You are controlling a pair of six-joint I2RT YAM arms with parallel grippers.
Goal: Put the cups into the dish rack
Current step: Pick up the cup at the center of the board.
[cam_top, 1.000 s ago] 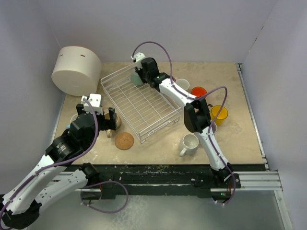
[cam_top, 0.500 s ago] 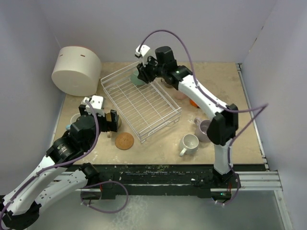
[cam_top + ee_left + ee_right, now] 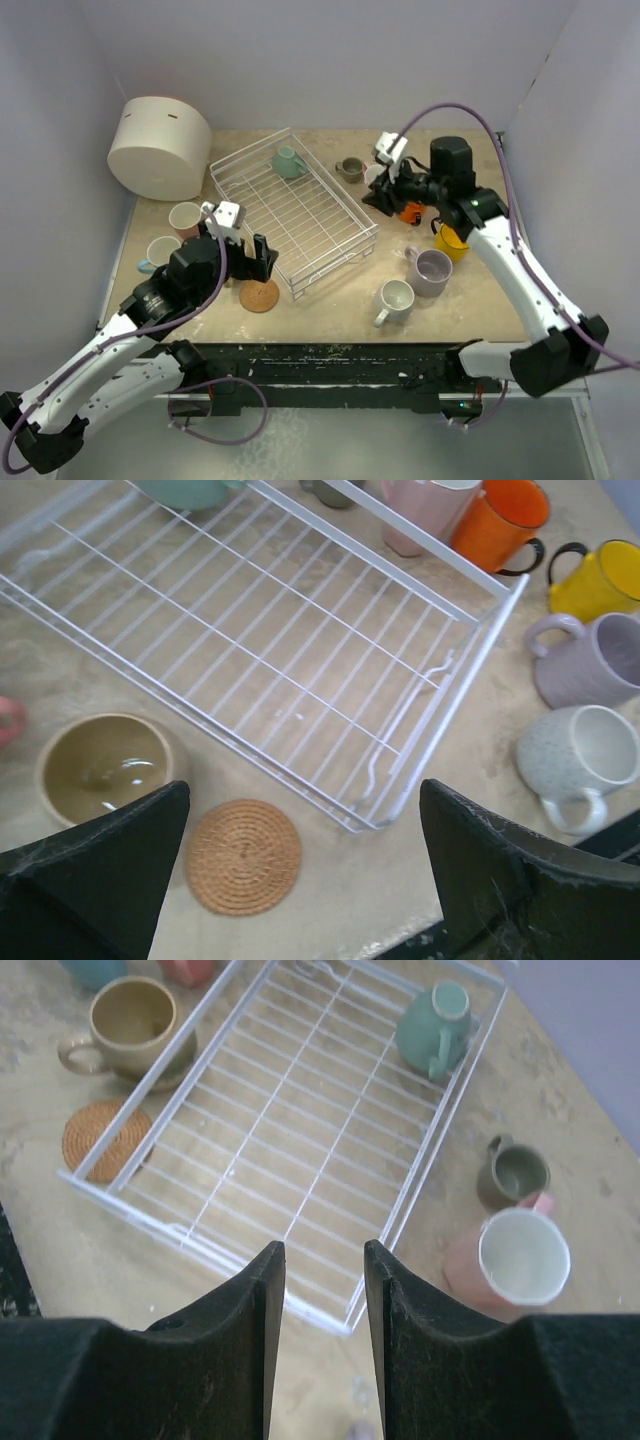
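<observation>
The white mug stands opening up, right of my left gripper in the top view, so I will swing across and go down astride the mug's rack-side rim.
The white wire dish rack (image 3: pixel 300 215) holds one teal mug (image 3: pixel 288 161) at its far corner. My right gripper (image 3: pixel 378 197) is open and empty, hovering right of the rack over the pink mug (image 3: pixel 510 1265) and the small olive-grey mug (image 3: pixel 515 1175). My left gripper (image 3: pixel 258 262) is wide open and empty above the rack's near corner (image 3: pixel 370 815); a beige mug (image 3: pixel 100 770) sits to its left. Orange (image 3: pixel 500 525), yellow (image 3: pixel 610 575), lilac (image 3: pixel 600 660) and white (image 3: pixel 590 755) mugs stand right of the rack. A second pink mug (image 3: pixel 186 217) and a light blue mug (image 3: pixel 160 252) stand left.
A cork coaster (image 3: pixel 260 295) lies by the rack's near corner, below my left gripper. A large white cylindrical container (image 3: pixel 160 145) stands at the back left. Walls close in the table on the left, back and right.
My right gripper let go of the teal mug in the rack's far corner and swung right to the mugs beside the rack. My left gripper moved right, toward the rack's near corner.
</observation>
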